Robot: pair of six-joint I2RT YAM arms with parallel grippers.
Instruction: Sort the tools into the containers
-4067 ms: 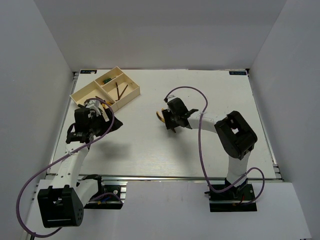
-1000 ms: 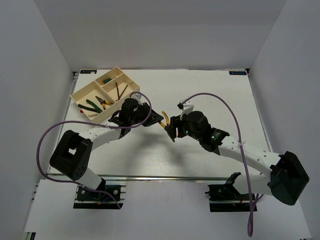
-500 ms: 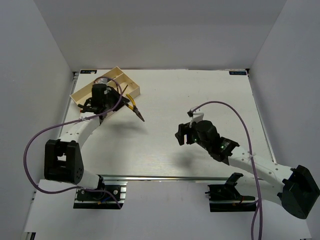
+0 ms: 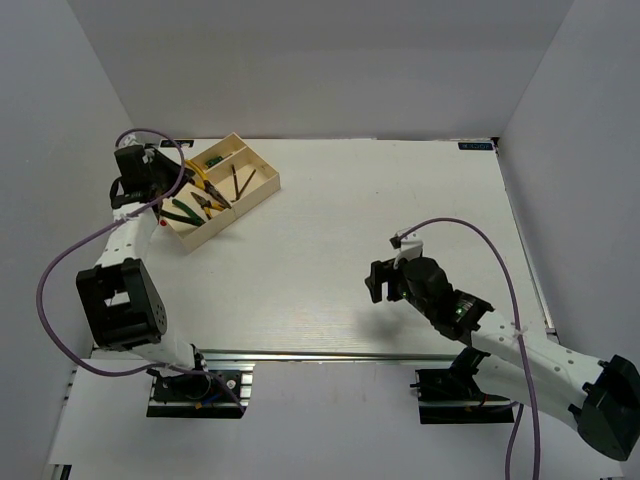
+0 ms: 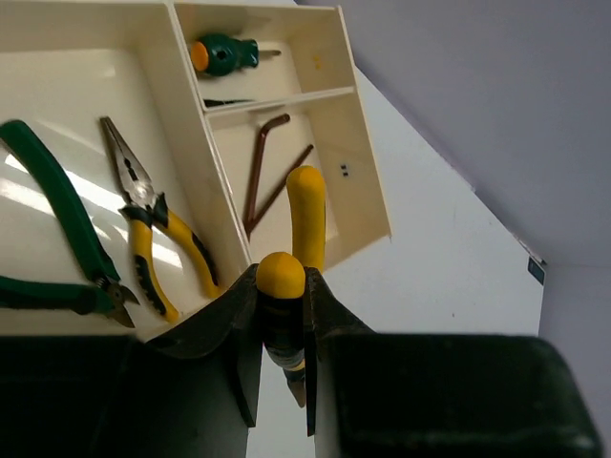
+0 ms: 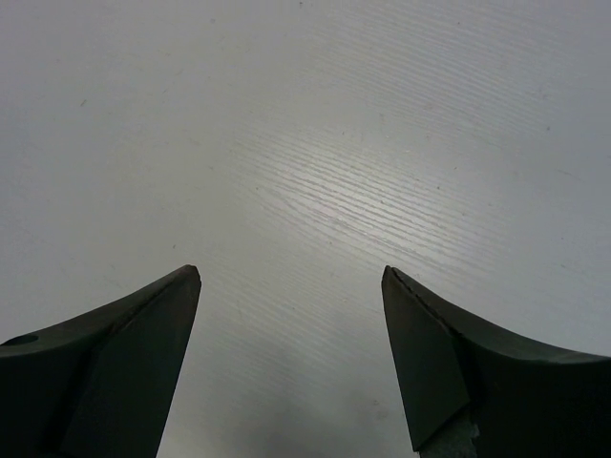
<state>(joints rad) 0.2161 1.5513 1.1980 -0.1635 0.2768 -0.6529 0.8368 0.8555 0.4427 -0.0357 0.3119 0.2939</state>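
Note:
The tray's long section (image 4: 190,208) (image 5: 88,186) lies below my left gripper, on the left in the wrist view. I will lower my left gripper toward that side and release the pliers.
My left gripper (image 5: 280,283) (image 4: 170,178) is shut on yellow-handled pliers (image 5: 306,212), holding them above the cream tray (image 5: 377,191) (image 4: 240,212). In the tray's long section lie green-handled cutters (image 5: 59,221) (image 4: 180,213) and a second pair of yellow-handled pliers (image 5: 153,243) (image 4: 210,205). One small section holds two thin dark rods (image 5: 263,170) (image 4: 238,182), the other a small green piece (image 5: 221,54) (image 4: 212,160). My right gripper (image 6: 291,275) (image 4: 376,282) is open over bare table with nothing between its fingers.
White walls close in the table on the left, back and right. The tray sits at the far left corner. The left arm's purple cable (image 4: 60,270) loops beside its base. The right arm lies low across the near right.
The left arm took the yellow-handled pliers from the right gripper at mid-table and carried them left to the tray. The right gripper opened wide and drew back toward the near right.

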